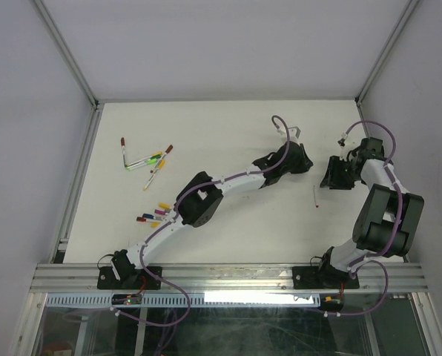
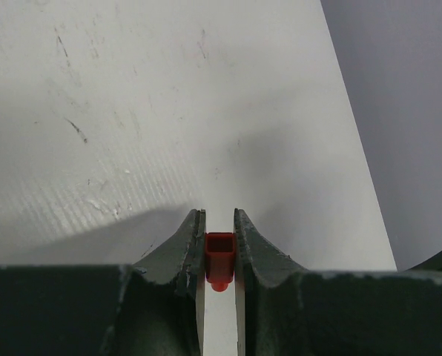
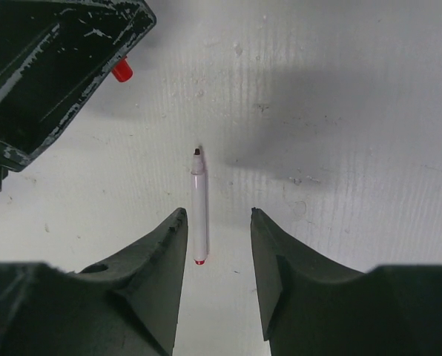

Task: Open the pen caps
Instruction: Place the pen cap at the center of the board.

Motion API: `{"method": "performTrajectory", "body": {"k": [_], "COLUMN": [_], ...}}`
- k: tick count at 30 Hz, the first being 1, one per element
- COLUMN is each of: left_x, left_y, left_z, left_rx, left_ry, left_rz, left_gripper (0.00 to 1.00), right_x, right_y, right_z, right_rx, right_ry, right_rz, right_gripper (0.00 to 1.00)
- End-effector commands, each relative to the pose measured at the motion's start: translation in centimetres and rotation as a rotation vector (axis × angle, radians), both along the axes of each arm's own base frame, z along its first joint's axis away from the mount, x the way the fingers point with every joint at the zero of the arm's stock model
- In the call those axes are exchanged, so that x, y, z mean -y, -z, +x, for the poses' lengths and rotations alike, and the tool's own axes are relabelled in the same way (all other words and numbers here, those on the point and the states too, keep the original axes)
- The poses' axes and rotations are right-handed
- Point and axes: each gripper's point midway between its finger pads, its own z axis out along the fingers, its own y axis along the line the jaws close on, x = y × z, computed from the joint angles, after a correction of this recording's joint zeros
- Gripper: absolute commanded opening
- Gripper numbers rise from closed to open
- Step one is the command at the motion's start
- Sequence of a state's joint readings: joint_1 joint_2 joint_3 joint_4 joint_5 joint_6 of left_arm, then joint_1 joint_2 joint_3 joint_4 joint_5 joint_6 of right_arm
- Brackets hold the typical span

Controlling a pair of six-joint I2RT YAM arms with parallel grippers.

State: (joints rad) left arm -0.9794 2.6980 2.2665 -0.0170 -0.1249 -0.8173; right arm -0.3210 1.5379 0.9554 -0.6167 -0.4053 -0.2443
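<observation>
The pen already lies uncapped, so my left gripper should next move down to the bare tabletop beneath it and release the small red pen cap [image 2: 220,259] there.
My left gripper [image 1: 302,160] is shut on a small red pen cap [image 2: 220,259], held above the table in the left wrist view [image 2: 218,215]. My right gripper [image 1: 334,178] is open and empty in the right wrist view [image 3: 217,215]. Below it an uncapped pen [image 3: 199,208] with a white-grey barrel, dark tip and red end lies on the table, also seen from the top [image 1: 315,196]. The left gripper [image 3: 50,67] with the red cap [image 3: 121,70] shows at the upper left of the right wrist view. Several capped pens [image 1: 153,159] lie at the far left, and more [image 1: 156,215] lie beside the left arm.
The white table [image 1: 228,133] is bounded by grey walls with metal frame posts at the back corners. The left arm's elbow [image 1: 199,200] hangs over the table's middle left. The two grippers are close together at the right of the table.
</observation>
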Motion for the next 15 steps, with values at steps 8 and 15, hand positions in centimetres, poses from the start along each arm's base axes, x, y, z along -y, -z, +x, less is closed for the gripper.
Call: {"method": "performTrajectory", "body": {"k": [8, 15], "left_x": [0.6, 0.5], "left_y": [0.2, 0.6], "left_z": [1.1, 1.3], "left_rx": [0.123, 0.147], "left_ry": [-0.079, -0.105], "left_rz": [0.05, 0.085], "left_gripper": [0.0, 0.02], "right_x": [0.5, 0.5], "right_y": [-2.1, -2.3], "right_z": [1.7, 1.7], "right_rx": [0.093, 0.099], "right_ry": [0.012, 0.011], "right_rz": [-0.004, 0.001], "right_gripper": [0.42, 0.42]}}
